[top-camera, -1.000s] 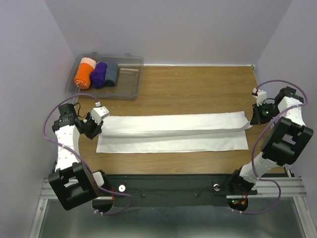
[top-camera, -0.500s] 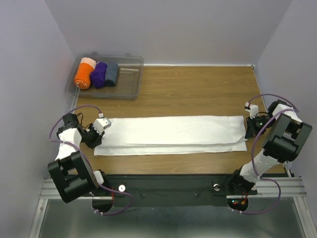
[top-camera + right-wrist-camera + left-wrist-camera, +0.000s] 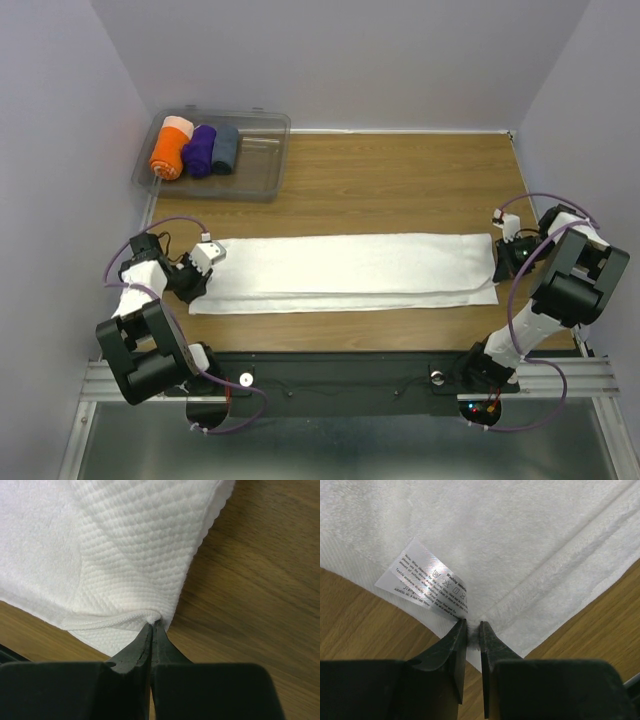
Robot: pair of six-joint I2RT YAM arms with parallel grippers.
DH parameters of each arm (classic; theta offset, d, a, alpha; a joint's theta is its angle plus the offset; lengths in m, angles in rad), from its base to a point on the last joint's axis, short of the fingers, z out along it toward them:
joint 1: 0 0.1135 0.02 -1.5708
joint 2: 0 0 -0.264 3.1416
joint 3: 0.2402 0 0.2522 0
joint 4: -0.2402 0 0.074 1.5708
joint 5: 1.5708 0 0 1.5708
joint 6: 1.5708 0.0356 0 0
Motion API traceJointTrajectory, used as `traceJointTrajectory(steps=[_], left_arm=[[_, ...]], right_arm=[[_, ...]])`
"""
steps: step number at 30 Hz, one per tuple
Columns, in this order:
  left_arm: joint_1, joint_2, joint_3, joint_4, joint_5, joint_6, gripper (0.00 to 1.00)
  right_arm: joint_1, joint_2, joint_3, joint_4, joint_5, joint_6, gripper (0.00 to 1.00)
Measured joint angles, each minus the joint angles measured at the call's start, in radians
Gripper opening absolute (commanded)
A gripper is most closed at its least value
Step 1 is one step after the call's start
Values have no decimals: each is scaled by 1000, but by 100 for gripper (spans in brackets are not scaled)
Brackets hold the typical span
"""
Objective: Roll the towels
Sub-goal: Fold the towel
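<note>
The lower layer's near edge (image 3: 203,308) (image 3: 524,644) still sticks out uncovered, so next I need to pull the towel's corner in my left gripper back onto it and let go.
The white towel (image 3: 350,270) lies flat across the table, folded lengthwise into a long strip. My left gripper (image 3: 198,276) is at its left end, shut on the towel's corner; the left wrist view shows the fingertips (image 3: 472,625) pinching the terry edge (image 3: 520,540) beside a care label (image 3: 427,582). My right gripper (image 3: 501,262) is at the right end, and the right wrist view shows it (image 3: 152,625) shut tight on the towel's hem (image 3: 125,540). Both ends are low at the table.
A clear plastic bin (image 3: 270,160) stands at the back left with an orange roll (image 3: 168,150), a purple roll (image 3: 200,150) and a grey-blue roll (image 3: 226,148). Grey walls close in the left, right and far sides.
Both grippers came toward the near edge and down, laying the upper half of the towel over the lower half. In the last half second they barely moved.
</note>
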Motion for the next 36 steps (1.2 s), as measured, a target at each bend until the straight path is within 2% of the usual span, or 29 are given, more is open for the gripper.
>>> traceJointTrajectory(steps=[4,11,16,27,36], left_arm=[[0,1,34,-36,10,-15,0],[0,-8,223,-120,93,-53,0],[0,-50,267,-190,109,-48,0],[13,-173,268,-323,94,38,0],[20,-186,108,-263,23,80,0]], right_arm=[[0,2,41,-14,-8,32,1],[2,6,246,-58,-83,87,0],[1,5,316,-107,-114,95,1],[0,-17,276,-135,-105,59,1],[0,-19,163,-106,-66,32,1]])
